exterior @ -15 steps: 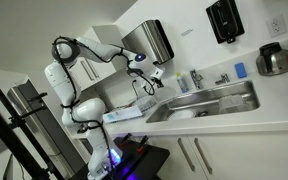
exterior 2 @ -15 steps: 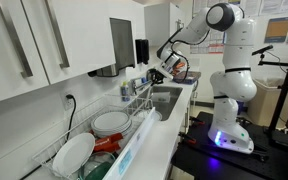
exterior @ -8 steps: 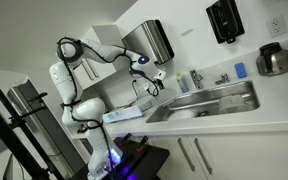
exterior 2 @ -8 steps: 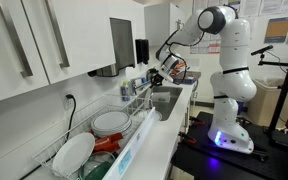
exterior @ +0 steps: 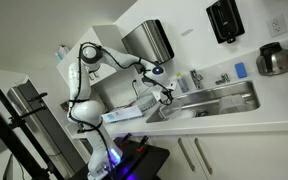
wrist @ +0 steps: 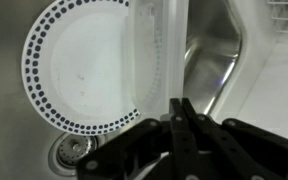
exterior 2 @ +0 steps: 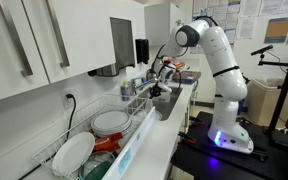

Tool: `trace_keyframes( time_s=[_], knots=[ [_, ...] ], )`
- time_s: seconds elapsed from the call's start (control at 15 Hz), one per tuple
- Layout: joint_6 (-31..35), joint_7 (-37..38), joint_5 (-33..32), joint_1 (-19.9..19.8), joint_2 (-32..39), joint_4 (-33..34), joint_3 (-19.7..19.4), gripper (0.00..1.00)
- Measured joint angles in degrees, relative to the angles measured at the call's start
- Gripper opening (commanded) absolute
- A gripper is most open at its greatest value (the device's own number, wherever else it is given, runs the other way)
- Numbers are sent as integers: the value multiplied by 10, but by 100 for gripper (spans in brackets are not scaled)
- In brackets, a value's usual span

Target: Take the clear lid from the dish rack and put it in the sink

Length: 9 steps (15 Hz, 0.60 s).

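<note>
My gripper should carry the clear lid down and farther from the rack [exterior: 124, 114] to release it at the white dotted-rim plate [exterior: 183, 113], which lies that way below my gripper.
My gripper [wrist: 180, 108] is shut on the clear lid [wrist: 154, 50], which stands edge-on between the fingers as a see-through strip. Below it lies the steel sink [wrist: 219, 70], with a white dotted-rim plate [wrist: 74, 70] on its floor beside the drain [wrist: 72, 150]. In both exterior views the gripper [exterior: 164, 90] [exterior 2: 156, 88] hangs over the end of the sink [exterior: 224, 100] [exterior 2: 167, 103] nearest the dish rack [exterior: 124, 114] [exterior 2: 119, 150]. The lid can be made out in exterior view 1.
White plates [exterior 2: 109, 122] stand in the rack. A chrome faucet [exterior: 222, 78] and bottles stand behind the sink. A steel paper-towel dispenser [exterior: 149, 40] hangs on the wall above. A steel kettle [exterior: 274, 60] sits on the counter.
The arm has lowered over the same end of the sink, so the gripper now hangs lower over the basin with the lid still in it.
</note>
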Motion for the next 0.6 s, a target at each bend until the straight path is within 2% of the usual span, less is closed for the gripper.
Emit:
trace_keyframes(
  time_s=[0.13, 0.27, 0.4, 0.6],
  knots=[
    [44, -18, -3, -75, 39, 37, 82, 1],
    [79, -23, -18, -128, 67, 73, 139, 1],
    [107, -23, -41, -162, 89, 100, 174, 1],
    [149, -22, -88, -190, 114, 128, 203, 1]
  ],
)
